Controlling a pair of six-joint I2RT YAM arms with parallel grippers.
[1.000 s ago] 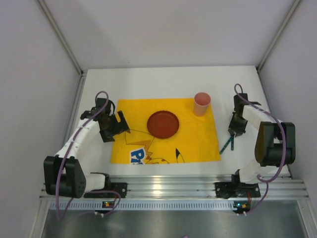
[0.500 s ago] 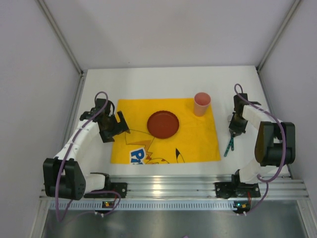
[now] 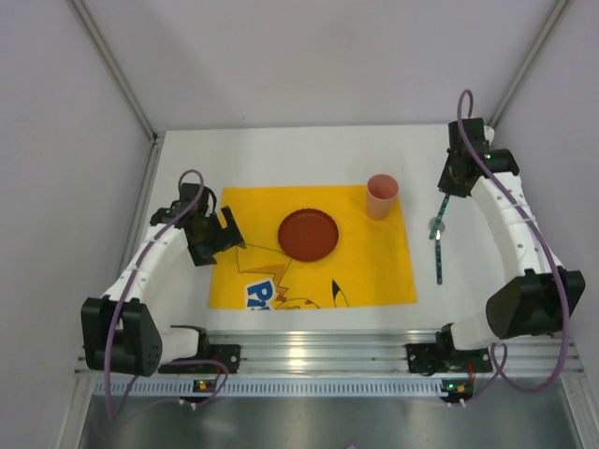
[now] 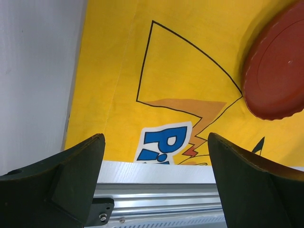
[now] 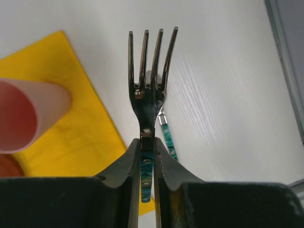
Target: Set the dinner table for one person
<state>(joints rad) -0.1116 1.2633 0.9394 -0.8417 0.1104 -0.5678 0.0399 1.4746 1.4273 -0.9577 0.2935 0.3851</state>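
Note:
My right gripper moves past the pink cup next, then lowers the fork beside the red plate point(image 3: 308, 234), where the yellow placemat point(image 3: 374, 271) is empty between plate and cup.
My right gripper point(image 5: 147, 143) is shut on the teal handle of a metal fork point(image 5: 147, 95), held in the air with its tines pointing away. From above, the gripper point(image 3: 451, 182) is over the far right of the white dinner table point(image 3: 281, 154), right of the pink cup point(image 3: 381, 195). A second teal-handled utensil point(image 3: 439, 262) lies on the table beside the yellow placemat point(image 3: 374, 271); its handle shows under the fork point(image 5: 167, 137). A red plate point(image 3: 308, 234) sits mid-placemat. My left gripper point(image 3: 220, 234) is open and empty over the placemat's left edge.
The ridged aluminium rail point(image 3: 318, 351) runs along the table's near edge and shows in the left wrist view point(image 4: 156, 199). Grey walls with metal posts close in the left, right and back. The cup point(image 5: 23, 114) stands at the placemat's far right corner.
My right gripper has risen from beside the placemat's right edge and moved to the far right with the fork, leaving the second utensil on the table. The left arm has not moved.

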